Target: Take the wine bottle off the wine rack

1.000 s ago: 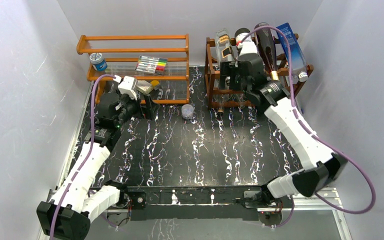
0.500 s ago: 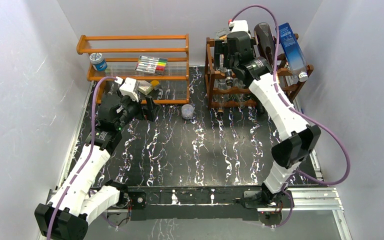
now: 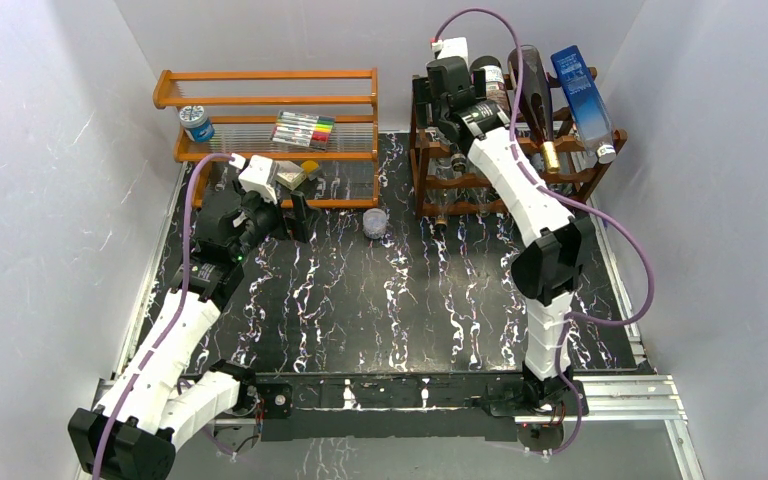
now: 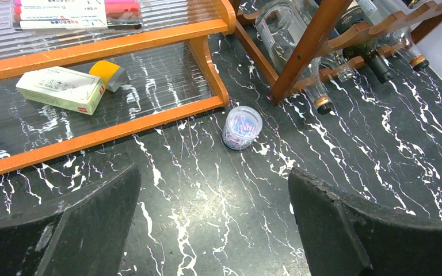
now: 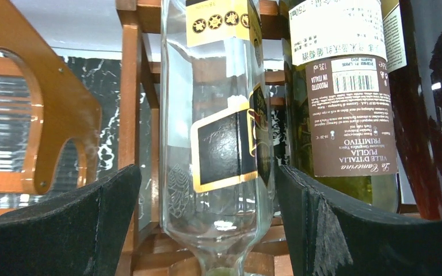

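Observation:
The right gripper moves down around the bottle's black-labeled body (image 5: 225, 150) next and closes on it, since the clear glass liquor bottle (image 5: 216, 86) already lies between its spread fingers.
The dark reddish-brown wine rack (image 3: 425, 150) stands at the back right with several bottles lying in its cradles. My right gripper (image 3: 450, 100) hangs over its upper left corner, open. In the right wrist view a clear glass wine bottle (image 5: 216, 86) with a yellow and black label sits between the right gripper's (image 5: 207, 178) spread fingers, touching neither. A dark green bottle (image 5: 345, 115) with a brown label lies just right of it. My left gripper (image 3: 278, 215) is open and empty, high over the black marble table (image 4: 207, 218) in front of the orange shelf.
An orange wooden shelf (image 3: 265, 100) at the back left holds a marker pack (image 3: 303, 128), a round tin (image 3: 197, 122) and a white eraser box (image 4: 60, 89). A small clear jar (image 4: 242, 126) stands between shelf and rack. White walls close in on both sides.
The right arm has stretched back and left, carrying its open gripper from the rack's front over to the top left bottle. The left arm has hardly moved.

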Available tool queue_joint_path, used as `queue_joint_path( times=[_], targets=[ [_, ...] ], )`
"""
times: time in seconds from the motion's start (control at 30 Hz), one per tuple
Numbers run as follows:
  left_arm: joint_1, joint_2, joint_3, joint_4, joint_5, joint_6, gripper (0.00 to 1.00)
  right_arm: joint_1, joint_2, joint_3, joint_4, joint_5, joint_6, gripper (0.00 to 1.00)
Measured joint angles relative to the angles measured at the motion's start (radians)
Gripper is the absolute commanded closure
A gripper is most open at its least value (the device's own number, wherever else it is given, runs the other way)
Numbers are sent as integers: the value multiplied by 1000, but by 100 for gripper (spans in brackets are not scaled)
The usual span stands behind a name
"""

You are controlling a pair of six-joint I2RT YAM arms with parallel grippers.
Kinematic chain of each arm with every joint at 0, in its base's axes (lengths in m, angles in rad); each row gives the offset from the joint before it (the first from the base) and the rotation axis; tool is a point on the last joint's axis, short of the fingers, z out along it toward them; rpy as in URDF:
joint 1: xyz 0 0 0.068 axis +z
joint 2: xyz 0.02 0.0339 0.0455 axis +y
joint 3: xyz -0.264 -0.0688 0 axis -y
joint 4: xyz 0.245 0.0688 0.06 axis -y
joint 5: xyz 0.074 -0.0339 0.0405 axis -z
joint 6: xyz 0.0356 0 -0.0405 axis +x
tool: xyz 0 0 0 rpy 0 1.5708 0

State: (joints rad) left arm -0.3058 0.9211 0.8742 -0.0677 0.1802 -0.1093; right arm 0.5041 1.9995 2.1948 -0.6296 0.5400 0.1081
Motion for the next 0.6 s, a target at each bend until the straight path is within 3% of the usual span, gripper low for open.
queue_joint_path(
  times=[0.6],
  targets=[
    [-14, -1, 0, 0, -8, 5, 2, 30, 164, 115, -34, 245, -191, 2]
  ],
)
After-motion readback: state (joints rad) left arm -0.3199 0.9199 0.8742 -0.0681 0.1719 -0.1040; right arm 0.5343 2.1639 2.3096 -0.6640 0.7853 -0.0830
